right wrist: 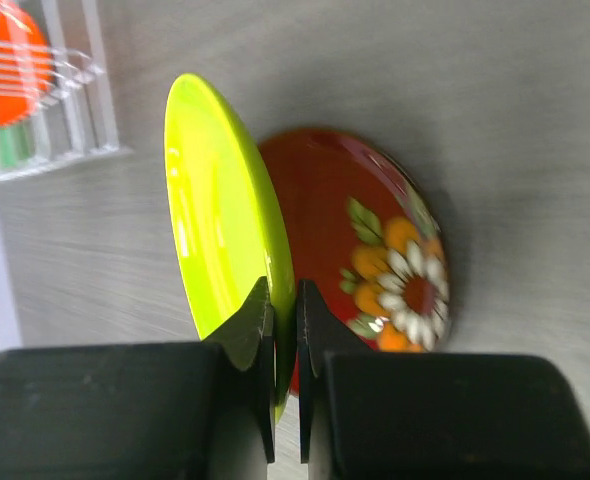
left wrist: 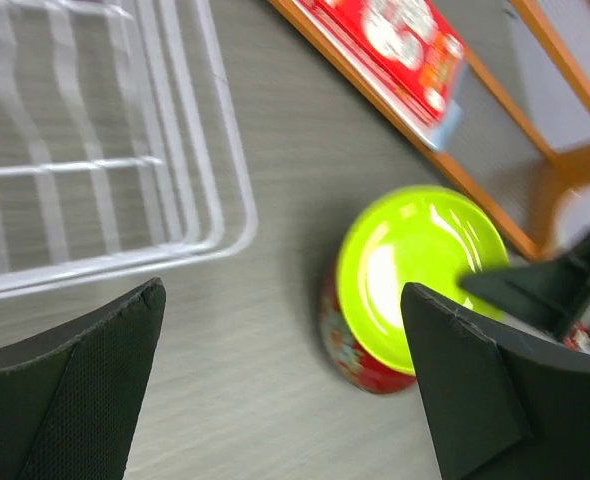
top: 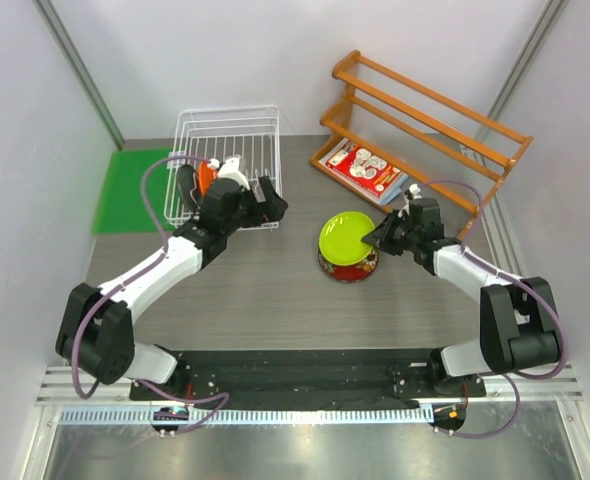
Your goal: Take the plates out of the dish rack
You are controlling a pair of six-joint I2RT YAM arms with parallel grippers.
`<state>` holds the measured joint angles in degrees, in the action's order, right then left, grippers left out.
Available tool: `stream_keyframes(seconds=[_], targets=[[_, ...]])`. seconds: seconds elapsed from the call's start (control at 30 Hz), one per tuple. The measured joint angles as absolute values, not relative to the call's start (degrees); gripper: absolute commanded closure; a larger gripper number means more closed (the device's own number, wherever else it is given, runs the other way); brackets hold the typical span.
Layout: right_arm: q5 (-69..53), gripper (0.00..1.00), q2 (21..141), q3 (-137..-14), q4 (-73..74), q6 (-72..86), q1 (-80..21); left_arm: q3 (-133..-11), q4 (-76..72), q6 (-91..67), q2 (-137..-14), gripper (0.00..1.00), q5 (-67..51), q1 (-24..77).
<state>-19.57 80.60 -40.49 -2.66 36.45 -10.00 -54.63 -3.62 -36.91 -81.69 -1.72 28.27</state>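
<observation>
Next, my left gripper swings over and down onto the rim of the still-racked orange plate [top: 207, 175], which stands to the gripper's left in the top view.
My right gripper [top: 383, 237] is shut on the rim of the lime green plate [top: 347, 238], held just above the dark red patterned plate [top: 347, 268] on the table. In the right wrist view the green plate [right wrist: 220, 230] stands on edge between my fingertips, the red flowered plate [right wrist: 375, 250] behind it. My left gripper [top: 271, 208] is open and empty by the front right corner of the white wire dish rack [top: 240, 122]. An orange plate [top: 206, 176] stands in the rack, partly hidden by the left arm. The left wrist view shows the rack [left wrist: 215, 215], green plate [left wrist: 415, 270] and red plate [left wrist: 360, 362].
An orange-brown wooden slatted shelf [top: 425, 125] stands at the back right with a red-and-white packet [top: 367, 168] on its lowest level. A green mat [top: 125, 188] lies left of the rack. Grey walls close in both sides.
</observation>
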Motion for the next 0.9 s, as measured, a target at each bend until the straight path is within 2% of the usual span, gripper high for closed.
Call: stream_keyframes(seconds=[0.23,0.37,0.43,0.47,0.53,0.6,0.63,0.7,0.9], targets=[[-17.9,0.99,81.0,-38.3,2.5,34.3,-10.1,-56.4,3.3,-28.0,-77.8,0.01,14.8,28.3],[-17.9,0.68,81.2,-38.3,2.4,33.7,-10.0,-56.4,5.6,-24.9,-77.8,0.01,21.2,28.2],[-18.1,0.57,81.6,-38.6,2.6,33.1,-10.1,-56.6,6.2,-23.9,-77.8,0.01,23.0,27.9],[-18.1,0.47,82.2,-38.9,3.2,32.5,-10.1,-56.8,6.5,-23.5,-78.0,0.01,23.8,27.8],[-18.1,0.39,83.4,-39.6,4.8,31.3,-10.1,-57.6,6.9,-23.0,-78.6,0.01,24.9,27.2],[-18.2,0.37,84.3,-40.6,6.7,30.3,-10.2,-58.9,7.3,-22.5,-79.6,0.01,25.5,26.4],[-17.3,0.29,84.5,-41.7,8.2,29.3,-10.2,-59.5,7.4,-22.3,-80.1,0.01,25.6,25.9],[-15.6,0.23,84.5,-43.5,10.9,27.8,-10.6,-60.7,7.6,-22.1,-81.2,0.01,25.8,24.8],[-3.7,0.21,82.3,-47.4,19.7,24.7,-12.4,-63.0,8.0,-22.0,-83.9,0.0,25.7,21.5]])
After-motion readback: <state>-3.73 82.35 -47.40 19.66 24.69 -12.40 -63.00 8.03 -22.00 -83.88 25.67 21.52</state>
